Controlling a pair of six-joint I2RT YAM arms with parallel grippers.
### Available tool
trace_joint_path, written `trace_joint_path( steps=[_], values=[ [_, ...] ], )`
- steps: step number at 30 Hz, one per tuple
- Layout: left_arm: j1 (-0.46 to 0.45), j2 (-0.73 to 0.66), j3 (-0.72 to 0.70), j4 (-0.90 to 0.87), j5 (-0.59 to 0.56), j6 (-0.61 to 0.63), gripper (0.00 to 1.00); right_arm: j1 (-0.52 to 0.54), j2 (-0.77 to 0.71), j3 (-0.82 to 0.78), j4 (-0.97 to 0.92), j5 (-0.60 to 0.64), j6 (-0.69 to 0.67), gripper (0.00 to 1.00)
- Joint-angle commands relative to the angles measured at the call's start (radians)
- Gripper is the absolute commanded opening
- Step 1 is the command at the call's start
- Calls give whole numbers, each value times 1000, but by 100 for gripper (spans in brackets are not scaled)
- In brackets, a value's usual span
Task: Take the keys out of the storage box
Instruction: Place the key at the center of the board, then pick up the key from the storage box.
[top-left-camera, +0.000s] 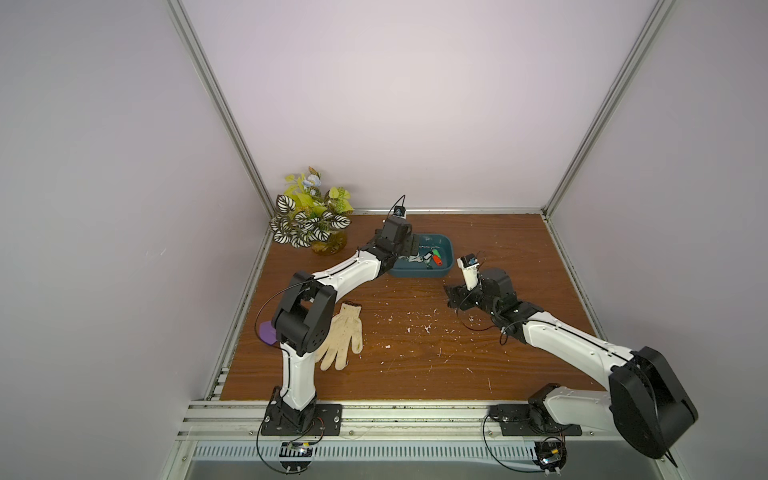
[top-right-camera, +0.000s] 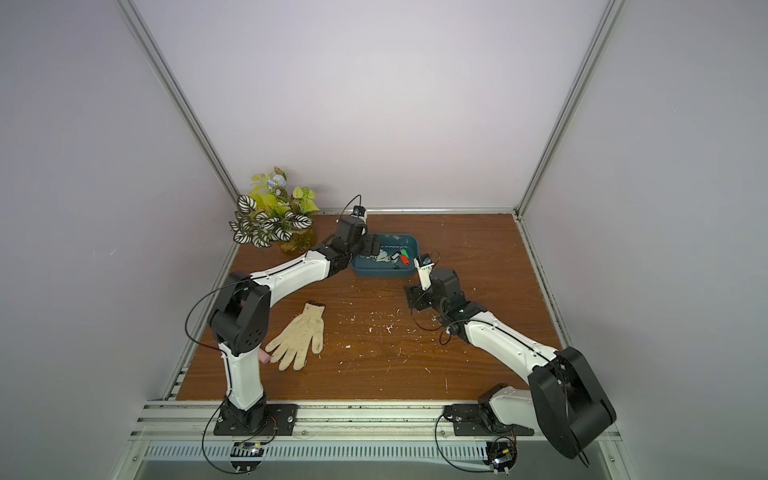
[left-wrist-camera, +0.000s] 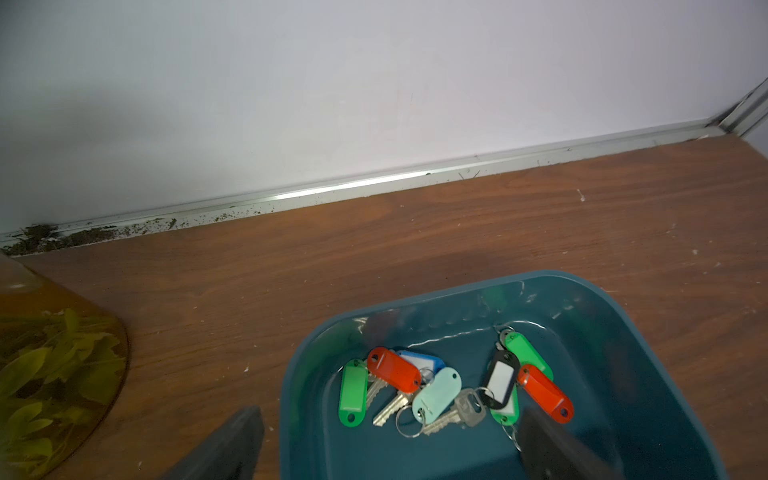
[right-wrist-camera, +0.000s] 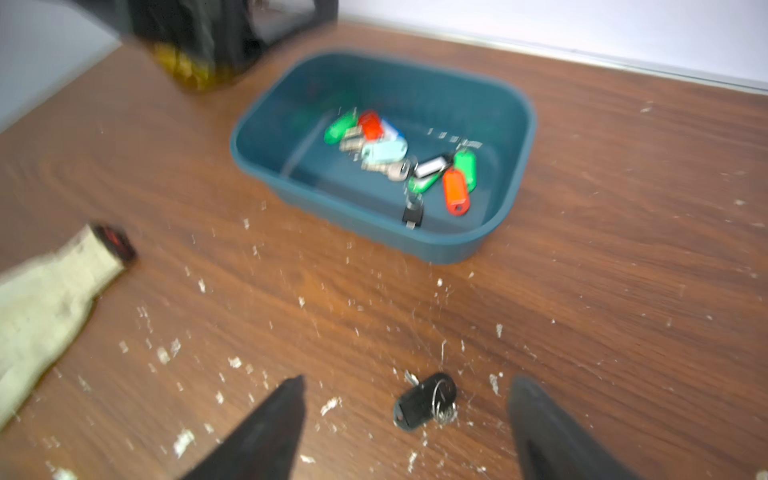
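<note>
My left gripper shifts past the end of the box next and lowers onto the pale turquoise tag (top-right-camera: 382, 256) (left-wrist-camera: 437, 395), since one finger still hangs outside that end.
The storage box (top-left-camera: 419, 273) (top-right-camera: 382, 272), a dark teal tub, stands at the back middle of the table. Several keys (top-left-camera: 428, 258) (left-wrist-camera: 440, 386) (right-wrist-camera: 399, 153) with red, green, blue, pale and black tags lie in it. My left gripper (top-left-camera: 417, 248) (left-wrist-camera: 390, 449) hangs open over the box's left end. One of its fingers (left-wrist-camera: 245, 440) is outside the wall and the other is over the box floor. My right gripper (top-left-camera: 451, 297) (right-wrist-camera: 407, 382) is open, low over the table in front of the box. A key with a black tag (right-wrist-camera: 419, 403) lies loose on the wood between its fingers.
A cream work glove (top-left-camera: 343, 340) (right-wrist-camera: 45, 307) lies at the front left beside the left arm. A leafy plant in an amber vase (top-left-camera: 311, 216) fills the back left corner. White crumbs (top-left-camera: 415, 326) are scattered over the middle. A purple piece (top-left-camera: 268, 332) lies behind the left elbow.
</note>
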Motion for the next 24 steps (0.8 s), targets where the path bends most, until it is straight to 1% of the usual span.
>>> trace_joint_path(
  steps=[1,2,5,8,12,15,19,24],
  values=[
    [-16,114,139,-153,-16,33,100,-19,-59,1,93,89,-6,97],
    [-18,156,193,-194,-15,37,100,-30,-63,-10,110,95,-4,99],
    [-22,268,343,-296,-17,43,99,-68,-45,-15,120,81,15,99],
    [-22,335,427,-344,-3,45,95,-93,-14,-7,118,65,27,99],
    [-22,365,443,-346,-3,48,91,-121,20,-7,135,38,39,99],
    [-22,393,467,-363,5,50,82,-141,46,-3,145,13,51,99],
    [-22,418,482,-374,28,49,73,-160,77,6,146,-4,63,99],
    [-25,443,516,-413,49,49,70,-172,108,11,149,-13,72,99]
  ],
)
